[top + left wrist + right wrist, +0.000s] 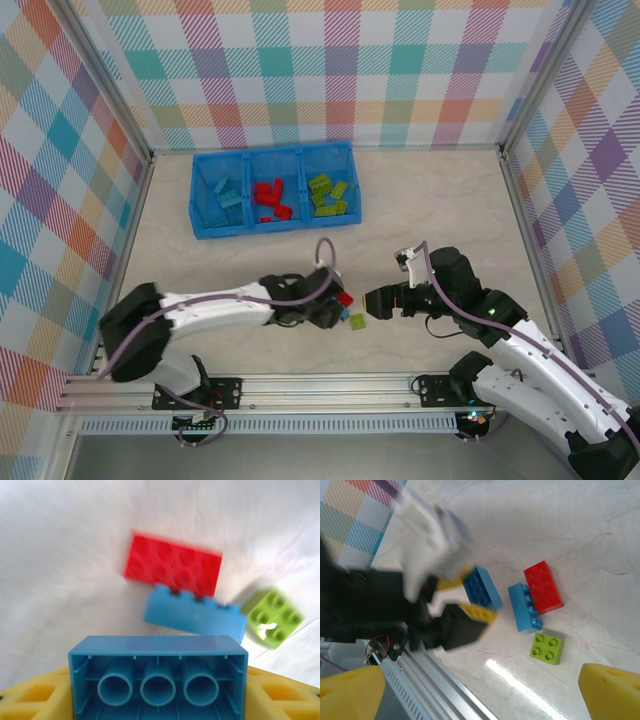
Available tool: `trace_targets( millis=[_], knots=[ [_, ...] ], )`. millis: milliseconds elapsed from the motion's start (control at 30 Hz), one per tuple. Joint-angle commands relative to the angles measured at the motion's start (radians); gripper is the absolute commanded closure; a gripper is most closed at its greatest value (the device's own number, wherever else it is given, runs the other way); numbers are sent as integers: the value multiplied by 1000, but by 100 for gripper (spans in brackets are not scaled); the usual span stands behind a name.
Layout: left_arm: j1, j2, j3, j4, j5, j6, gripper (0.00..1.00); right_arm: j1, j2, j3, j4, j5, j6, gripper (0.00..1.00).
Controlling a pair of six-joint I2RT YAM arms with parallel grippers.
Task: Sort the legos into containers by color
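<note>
My left gripper carries the light blue lego outward to the tray section holding blue legos next, then releases it.
My left gripper (158, 690) is shut on a light blue lego (158, 675), whose hollow underside faces the wrist camera between the yellow fingers (282, 695). Just beyond it on the table lie a red lego (172, 565), a second blue lego (195, 615) on its side, and a small lime green lego (272, 617). In the right wrist view the held blue lego (482, 587) sits between the left fingers, left of the loose red (543, 586), blue (523, 607) and green (547, 648) bricks. My right gripper (378, 300) hangs open beside the group, to its right.
The blue tray (275, 229) stands at the back centre-left. Its compartments hold blue legos (225, 195), red legos (270, 198) and green legos (328, 195). An aluminium rail (300, 385) runs along the near edge, and plaid walls enclose the table.
</note>
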Motion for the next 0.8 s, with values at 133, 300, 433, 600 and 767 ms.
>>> trace_targets(
  millis=[133,300,433,600,767],
  knots=[
    [387,-212,64,-31,9,174,50,-1,2,2,36,-50,-23,0],
    [677,-90,168,67,41,204,53,-1,4,8,38,-34,-14,0],
    [843,130,314,110,91,191,52,-1,1,21,17,-37,-6,0],
    [972,331,459,133,157,128,48,-1,-35,32,-28,-19,7,0],
    [1004,410,561,124,214,100,27,-1,-48,31,-38,-5,23,0]
  ],
)
